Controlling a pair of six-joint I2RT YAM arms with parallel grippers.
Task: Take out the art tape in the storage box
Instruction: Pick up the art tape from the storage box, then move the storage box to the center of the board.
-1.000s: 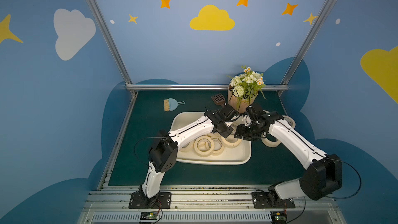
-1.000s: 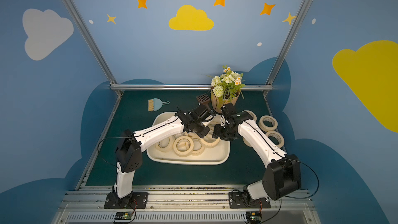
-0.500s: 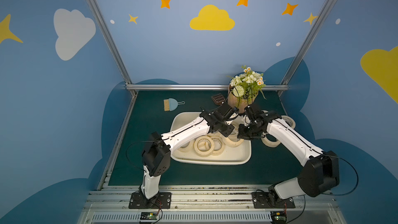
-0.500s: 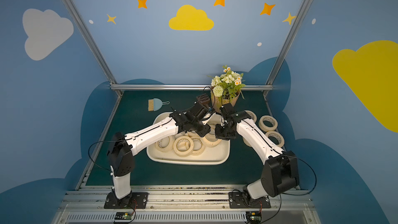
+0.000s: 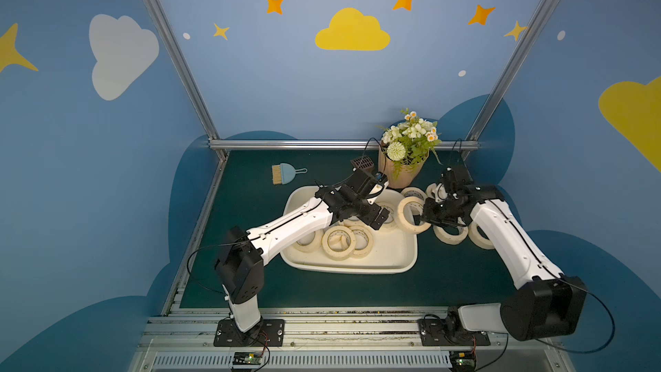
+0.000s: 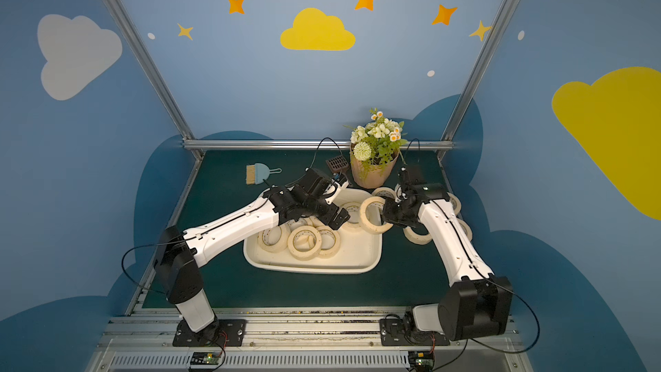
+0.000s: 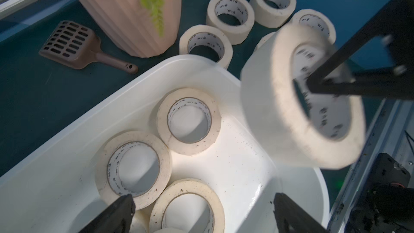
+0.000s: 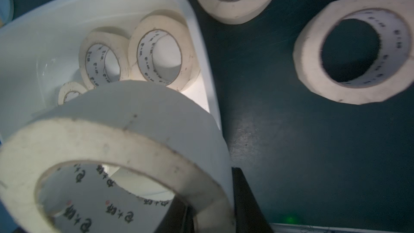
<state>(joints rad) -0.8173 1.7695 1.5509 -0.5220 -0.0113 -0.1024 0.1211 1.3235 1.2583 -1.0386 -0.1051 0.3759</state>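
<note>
My right gripper should take the roll past the box's rim, then lower and release it there, as bare green mat (image 6: 393, 237) (image 8: 254, 77) lies between that rim and the nearest rolls.
The cream-white storage box (image 5: 350, 269) (image 6: 307, 269) holds several beige art tape rolls (image 5: 338, 243) (image 7: 188, 119), lying flat or leaning. My right gripper (image 5: 425, 213) (image 8: 210, 187) is shut on the wall of one roll (image 5: 400, 214) (image 8: 112, 131). It holds that roll on edge in the air over the box's right rim, one finger inside the core. My left gripper (image 5: 380, 217) (image 7: 201, 207) hangs open over the box just left of that roll, with nothing between its fingers. Several more rolls (image 5: 449, 234) (image 8: 356, 45) lie on the green mat to the right of the box.
A ribbed tan flower pot (image 5: 404, 169) stands just behind the box's far right corner, with a brown slotted scoop (image 5: 363, 163) beside it. A blue hand brush (image 5: 284, 173) lies at the back left. A metal rail (image 5: 322, 144) bounds the back.
My left gripper has opened and let go of the roll. My right gripper has shut on it and carried it a little to the right, towards the box's right rim.
</note>
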